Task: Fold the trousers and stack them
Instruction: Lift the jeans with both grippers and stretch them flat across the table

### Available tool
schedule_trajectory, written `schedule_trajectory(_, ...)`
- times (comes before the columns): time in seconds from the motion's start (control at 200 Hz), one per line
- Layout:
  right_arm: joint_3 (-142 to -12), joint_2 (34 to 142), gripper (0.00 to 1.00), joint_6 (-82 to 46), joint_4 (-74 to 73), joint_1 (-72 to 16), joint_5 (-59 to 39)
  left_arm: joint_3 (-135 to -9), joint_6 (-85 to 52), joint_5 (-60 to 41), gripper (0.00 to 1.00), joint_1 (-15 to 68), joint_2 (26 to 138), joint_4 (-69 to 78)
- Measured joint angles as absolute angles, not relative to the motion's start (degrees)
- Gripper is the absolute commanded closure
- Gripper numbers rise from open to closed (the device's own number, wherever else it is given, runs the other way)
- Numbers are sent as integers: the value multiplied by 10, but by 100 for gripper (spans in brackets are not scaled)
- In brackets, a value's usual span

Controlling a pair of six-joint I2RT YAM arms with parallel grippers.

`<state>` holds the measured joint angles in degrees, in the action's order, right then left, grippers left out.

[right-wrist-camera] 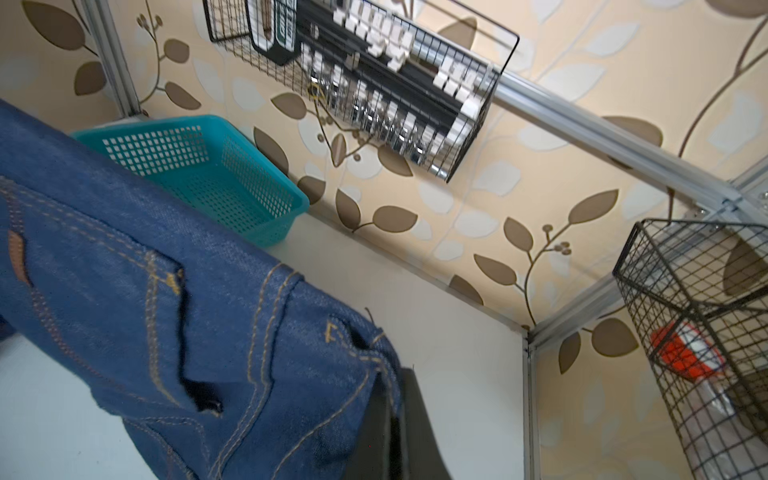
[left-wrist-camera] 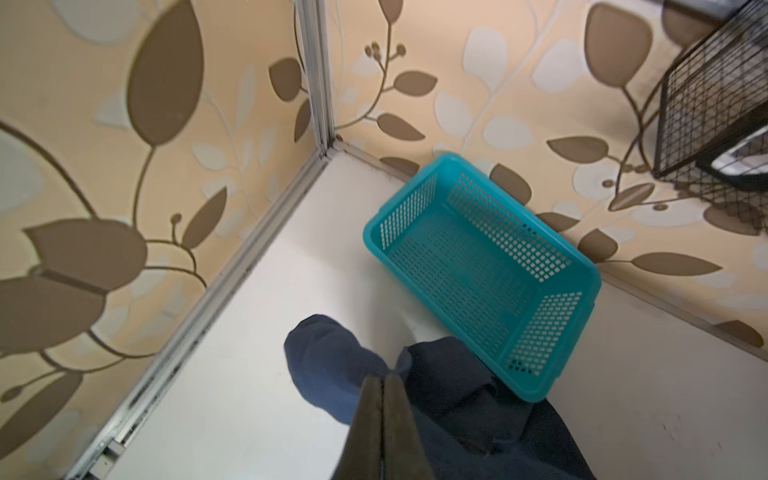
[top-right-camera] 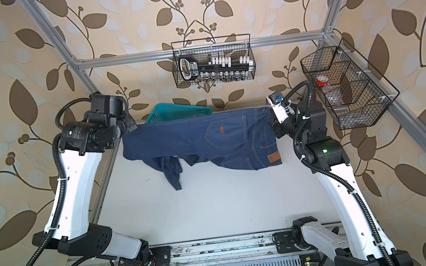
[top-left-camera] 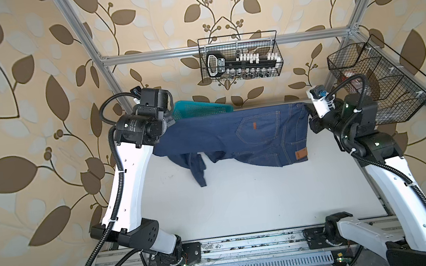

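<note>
My right gripper will next pull the stitched waistband edge back and down and then let go, because the bare near part of the white table is below and back from it.
The trousers [top-left-camera: 234, 136] [top-right-camera: 198, 138], dark blue jeans with orange stitching, hang stretched between my two grippers over the back of the white table [top-left-camera: 243, 205]. A back pocket [top-left-camera: 257, 127] and a tan waistband patch [top-left-camera: 300, 153] face up. One loose leg end [top-left-camera: 199, 171] droops onto the table. My left gripper [left-wrist-camera: 384, 378] is shut on a fold of the denim [left-wrist-camera: 457, 395] at the left end. At the right end, my right gripper [right-wrist-camera: 395, 390] is shut on the stitched waistband edge [right-wrist-camera: 365, 353]. In both top views the fingertips are hidden by wrists and cloth.
A teal plastic basket [top-left-camera: 200, 108] [left-wrist-camera: 482, 266] [right-wrist-camera: 199, 174] stands flat on the table by the back wall, behind the trousers. A black wire basket [top-left-camera: 241, 57] holding tools hangs on the back rail. Another wire basket [top-left-camera: 378, 84] hangs at the right. Aluminium frame posts edge the table.
</note>
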<state>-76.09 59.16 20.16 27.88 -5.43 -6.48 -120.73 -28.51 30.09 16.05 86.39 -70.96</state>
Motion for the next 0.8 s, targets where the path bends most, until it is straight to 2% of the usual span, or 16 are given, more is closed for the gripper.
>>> schedule_trajectory(0.075, -767, 584, 100, 206, 282, -53, -82, -1185, -276, 317, 100, 161, 853, -714)
schedule_trajectory(0.18, -745, 555, 100, 218, 300, -53, -98, -1062, -279, 304, 100, 161, 805, -706)
schedule_trajectory(0.375, -580, 456, 100, 252, 362, -53, -78, -775, -342, 211, 100, 168, 714, -671)
schedule_trajectory(0.495, -494, 426, 100, 277, 416, -55, -58, -645, -394, 156, 100, 177, 682, -650)
schedule_trajectory(0.615, -465, 411, 100, 311, 479, -60, -46, -576, -432, 120, 100, 186, 669, -642)
schedule_trajectory(0.8, -465, 378, 99, 378, 558, -79, -52, -536, -450, 107, 100, 192, 651, -647)
